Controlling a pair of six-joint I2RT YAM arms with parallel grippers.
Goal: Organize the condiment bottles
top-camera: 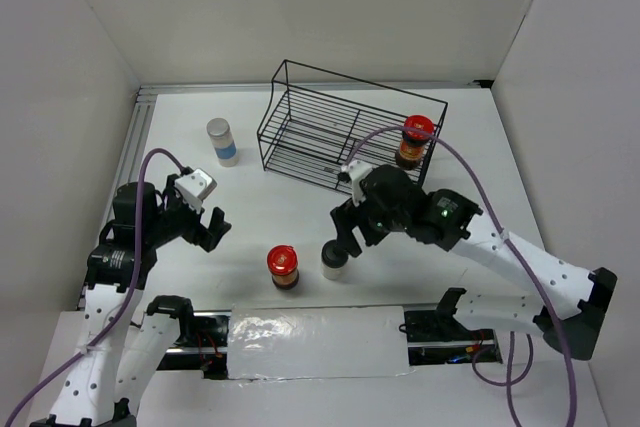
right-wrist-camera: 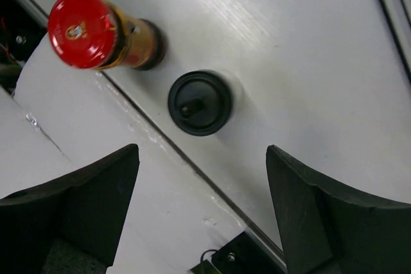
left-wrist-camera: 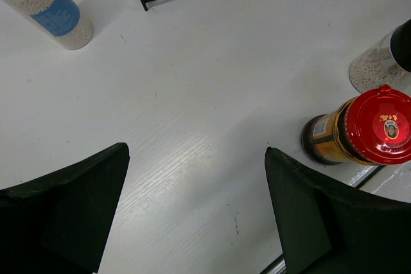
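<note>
The black cap's raised knob is below my right gripper, to its left in the top view, so I go down that way next, fingers on both sides of it.
A red-lidded jar (top-camera: 283, 267) stands near the table's front, and also shows in the left wrist view (left-wrist-camera: 363, 131) and the right wrist view (right-wrist-camera: 96, 33). A whitish jar with a black cap (top-camera: 333, 259) stands just right of it; the right wrist view sees its cap (right-wrist-camera: 200, 102) from above. A second red-lidded jar (top-camera: 414, 141) stands in the right end of the black wire basket (top-camera: 300, 127). A white jar with a grey lid and blue label (top-camera: 221, 140) stands at the back left, and also shows in the left wrist view (left-wrist-camera: 48, 6). My left gripper (top-camera: 211, 229) is open and empty. My right gripper (top-camera: 342, 237) is open, above the black-capped jar.
A white foil-like strip (top-camera: 320, 342) covers the table's near edge between the arm bases. White walls close in the table on three sides. A metal rail (top-camera: 135, 137) runs along the left edge.
</note>
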